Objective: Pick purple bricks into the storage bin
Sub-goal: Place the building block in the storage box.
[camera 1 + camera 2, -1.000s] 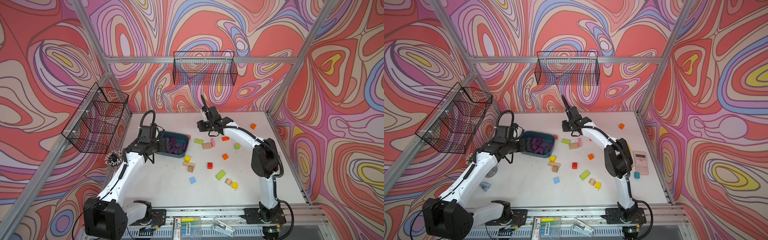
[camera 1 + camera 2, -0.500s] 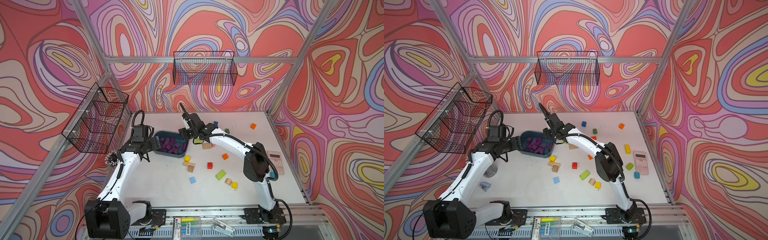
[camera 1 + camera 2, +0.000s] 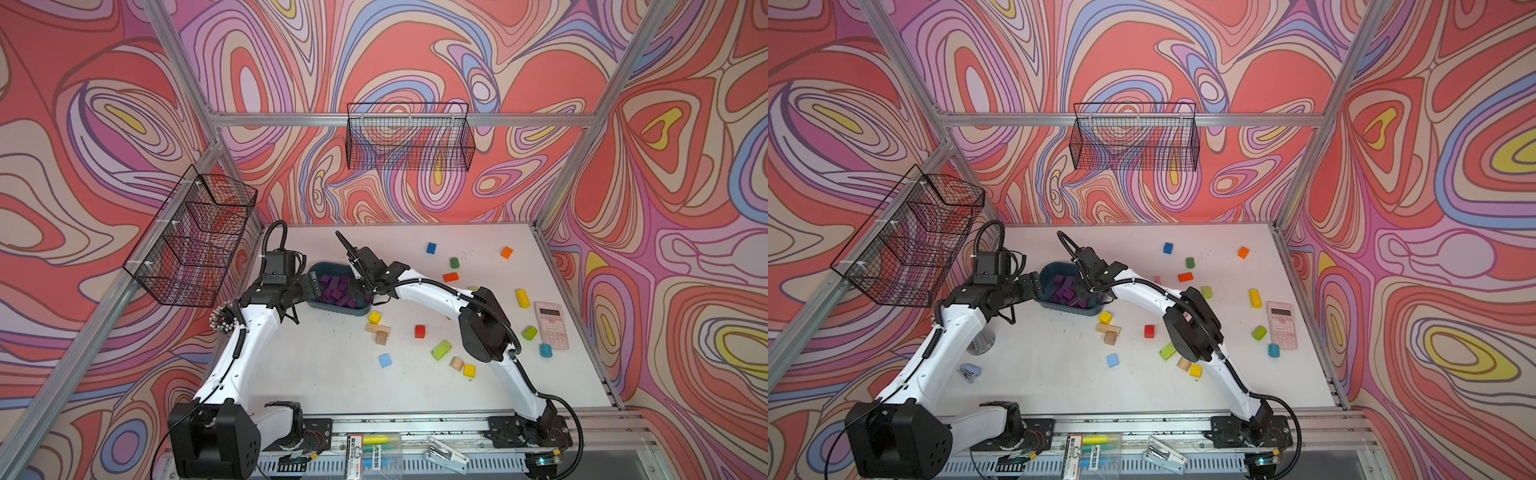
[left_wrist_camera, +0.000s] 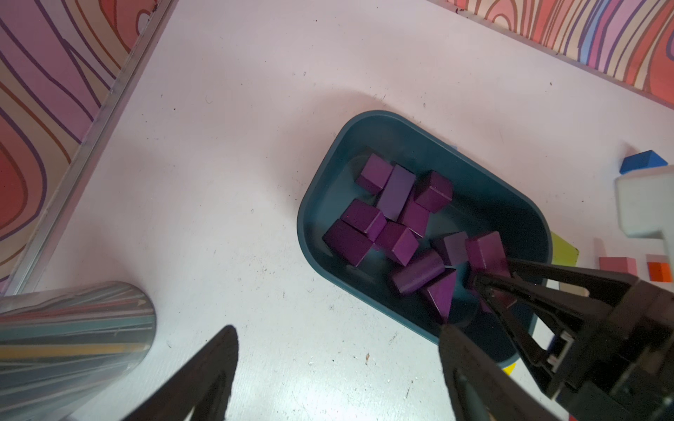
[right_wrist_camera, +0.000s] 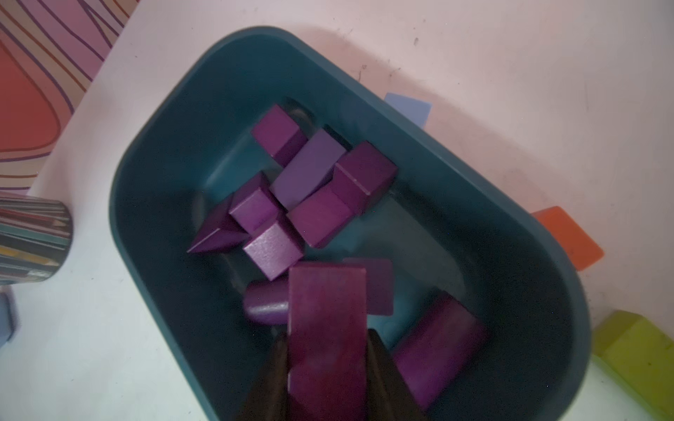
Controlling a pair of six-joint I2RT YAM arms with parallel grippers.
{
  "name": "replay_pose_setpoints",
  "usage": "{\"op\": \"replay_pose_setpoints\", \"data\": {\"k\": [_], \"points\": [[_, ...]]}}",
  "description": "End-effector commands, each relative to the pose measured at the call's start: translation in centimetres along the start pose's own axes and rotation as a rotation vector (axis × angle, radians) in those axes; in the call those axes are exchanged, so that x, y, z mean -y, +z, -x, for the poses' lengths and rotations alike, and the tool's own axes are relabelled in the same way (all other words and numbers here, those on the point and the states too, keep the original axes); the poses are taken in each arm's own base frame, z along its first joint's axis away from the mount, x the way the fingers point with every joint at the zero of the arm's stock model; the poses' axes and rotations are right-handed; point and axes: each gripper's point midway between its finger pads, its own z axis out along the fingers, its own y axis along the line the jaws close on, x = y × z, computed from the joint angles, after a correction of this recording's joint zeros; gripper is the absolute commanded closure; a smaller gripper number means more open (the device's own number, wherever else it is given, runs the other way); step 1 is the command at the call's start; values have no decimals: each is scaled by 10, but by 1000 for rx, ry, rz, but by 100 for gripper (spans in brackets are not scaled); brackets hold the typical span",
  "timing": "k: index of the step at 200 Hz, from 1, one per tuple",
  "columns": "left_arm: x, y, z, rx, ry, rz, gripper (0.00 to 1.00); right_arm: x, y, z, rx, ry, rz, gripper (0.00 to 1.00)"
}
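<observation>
The right gripper next lowers slightly to release the long purple brick, already inside the bin's rim, onto the bin's purple bricks just below the gripper.
The storage bin lies at the table's back left, with several purple bricks in it. My right gripper hangs over the bin's right end. It is shut on a long purple brick, which it holds just above the bricks below. My left gripper stands open and empty over the table, at the bin's left end.
Loose blocks in red, yellow, green, blue, orange and bare wood lie across the table right of the bin, among them a yellow one. A pink calculator lies far right. A pencil cup stands left of the bin. Wire baskets hang on the walls.
My right arm has swung left from the back middle of the table to above the bin, carrying the purple brick. The left arm has barely shifted and its gripper stays open.
</observation>
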Motion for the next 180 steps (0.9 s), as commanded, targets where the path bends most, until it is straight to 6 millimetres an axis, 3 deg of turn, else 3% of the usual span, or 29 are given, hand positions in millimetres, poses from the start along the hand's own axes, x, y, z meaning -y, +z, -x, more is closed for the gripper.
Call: {"op": "replay_pose_setpoints", "data": {"k": [1,40,95,136,180], "points": [[-2,-11,6,15,-22,0,11,6,5,4,15,-7,-45,77],[-1,-10,6,16,-23,-7,11,9,17,-5,-3,-7,-63,75],[0,-11,6,15,-24,-13,11,6,17,0,4,-3,-60,67],[1,-11,6,13,-23,-18,11,0,2,15,40,-3,-50,59],[2,-13,6,21,-19,-26,11,-9,-28,45,115,-11,-26,48]]}}
